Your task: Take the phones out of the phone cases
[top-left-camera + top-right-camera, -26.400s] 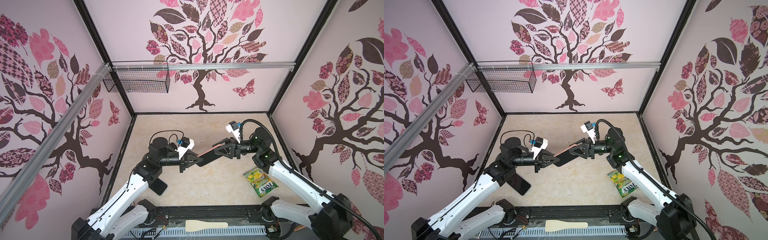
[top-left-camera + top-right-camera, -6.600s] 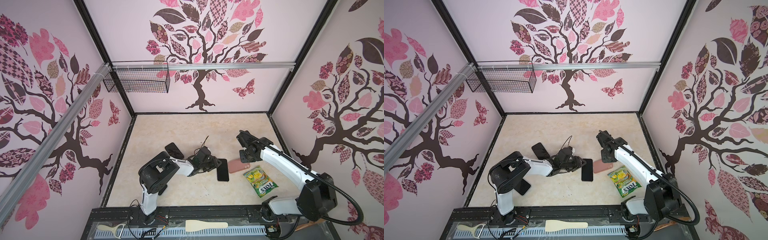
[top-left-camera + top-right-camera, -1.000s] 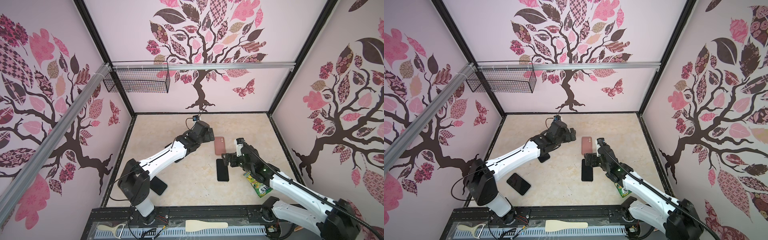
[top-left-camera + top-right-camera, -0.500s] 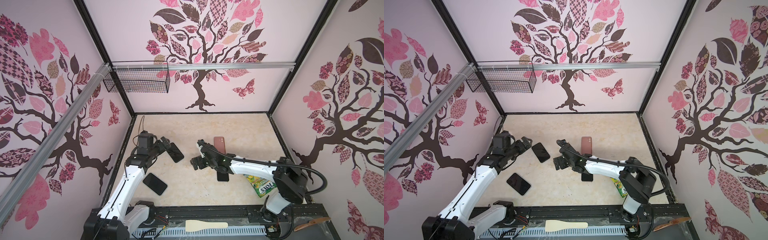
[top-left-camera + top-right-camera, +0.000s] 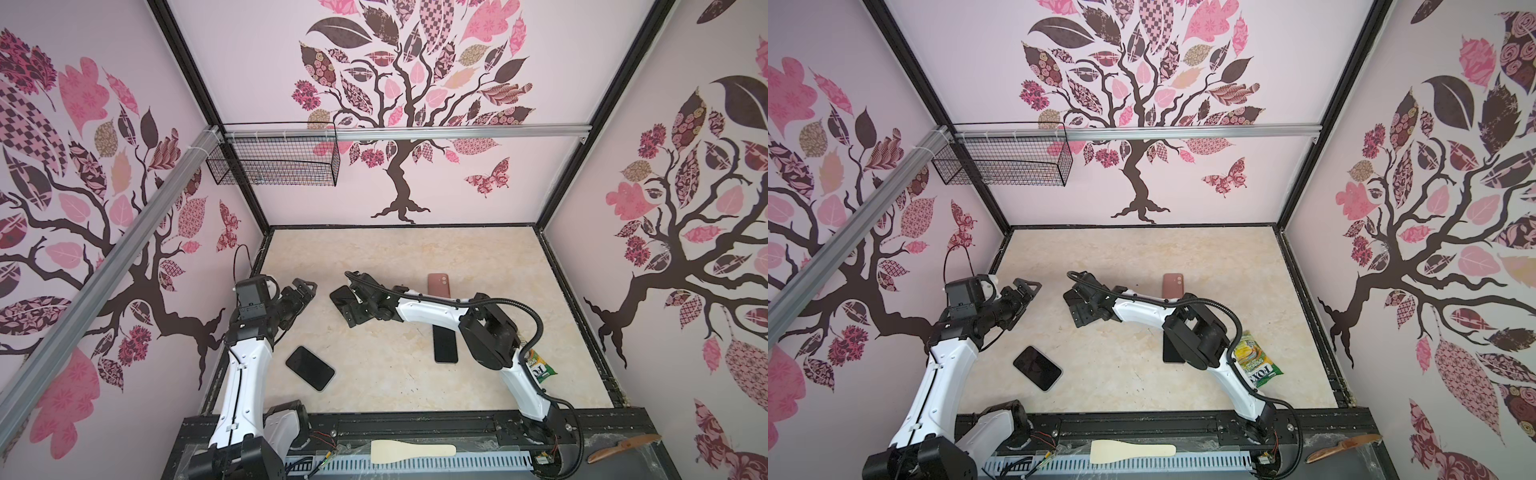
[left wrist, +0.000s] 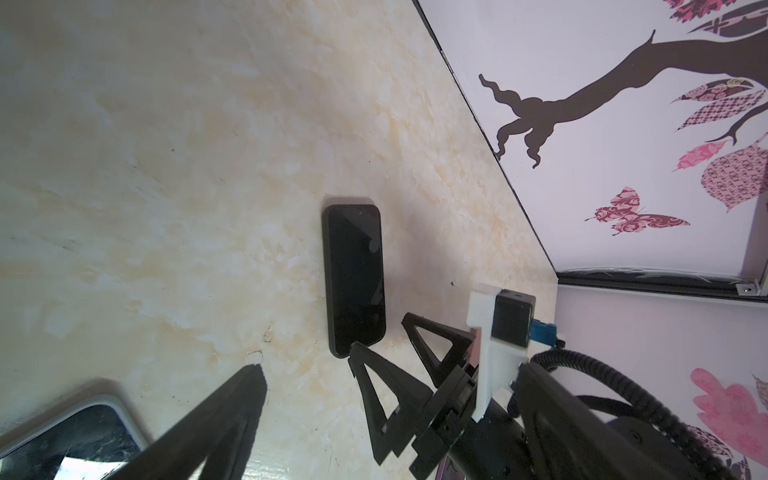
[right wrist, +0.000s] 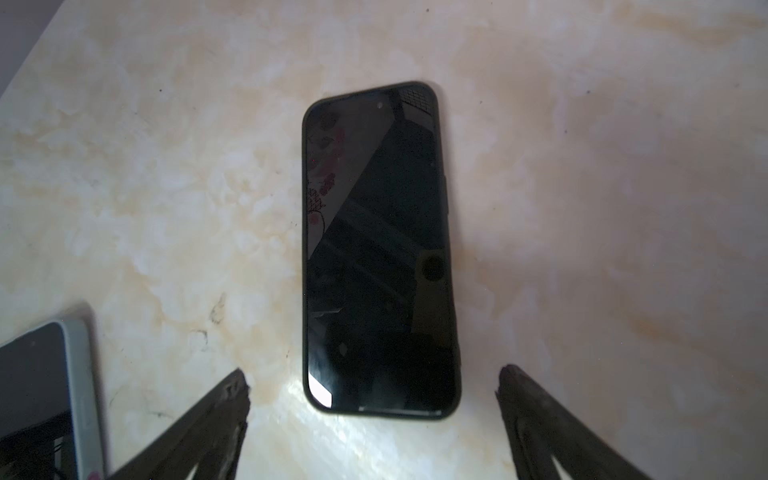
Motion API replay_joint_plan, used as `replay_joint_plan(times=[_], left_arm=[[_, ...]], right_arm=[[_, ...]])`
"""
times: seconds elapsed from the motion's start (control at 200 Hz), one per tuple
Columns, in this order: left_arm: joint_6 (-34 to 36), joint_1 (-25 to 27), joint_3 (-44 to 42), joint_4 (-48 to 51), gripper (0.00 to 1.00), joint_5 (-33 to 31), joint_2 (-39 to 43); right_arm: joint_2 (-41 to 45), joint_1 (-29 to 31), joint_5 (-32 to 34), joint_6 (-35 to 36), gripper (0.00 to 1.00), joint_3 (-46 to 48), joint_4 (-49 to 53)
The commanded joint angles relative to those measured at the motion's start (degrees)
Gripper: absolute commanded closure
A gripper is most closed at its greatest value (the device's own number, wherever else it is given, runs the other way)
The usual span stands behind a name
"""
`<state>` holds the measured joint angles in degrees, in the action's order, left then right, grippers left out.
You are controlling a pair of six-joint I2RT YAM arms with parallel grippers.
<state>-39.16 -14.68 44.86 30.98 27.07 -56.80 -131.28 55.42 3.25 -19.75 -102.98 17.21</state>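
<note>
The robot will next move its right gripper down and outward along the phone and close on the long sides, since the phone's middle [image 5: 342,299] [image 7: 377,249] is below the gripper and farther outward.
A black phone [image 7: 380,249] lies screen up on the marble floor, inside a thin dark phone case [image 7: 399,415] that shows as a rim round it. My right gripper [image 7: 374,386] hangs just above the phone's near end, open, one finger on each side and touching nothing. In both top views the right gripper [image 5: 350,299] [image 5: 1075,299] has reached across to the left of the middle, over the phone [image 5: 338,295] [image 5: 1070,296]. My left gripper [image 5: 305,291] [image 5: 1027,291] stands open and empty a short way left of the phone. Both of its fingers [image 6: 245,395] show in the left wrist view.
A pink case [image 5: 439,284] lies at the back right, and a bare black phone [image 5: 445,347] lies under the right arm. A phone in a light case [image 5: 309,368] lies near the front left. A green snack packet [image 5: 540,370] lies at the right, and a wire basket [image 5: 274,166] hangs on the back wall.
The left arm has drawn back from the middle to the left side. The right gripper has reached across leftward and now stands over the black cased phone.
</note>
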Motion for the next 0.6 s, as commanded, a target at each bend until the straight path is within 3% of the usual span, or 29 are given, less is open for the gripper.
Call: replay_joint_plan(times=[0.0, 0.595], left_arm=[[0.5, -1.3, -1.7, -0.6, 0.02, 3.2, 0.3], [1.9, -2.2, -2.5, -0.1, 0.02, 2.7, 0.2]], right_arm=[[-6.0, 0.0, 2.3, 2.2, 0.03, -7.4, 8.4], [-20.5, 1.0, 3.5, 9.2, 0.0, -30.4, 21.5]])
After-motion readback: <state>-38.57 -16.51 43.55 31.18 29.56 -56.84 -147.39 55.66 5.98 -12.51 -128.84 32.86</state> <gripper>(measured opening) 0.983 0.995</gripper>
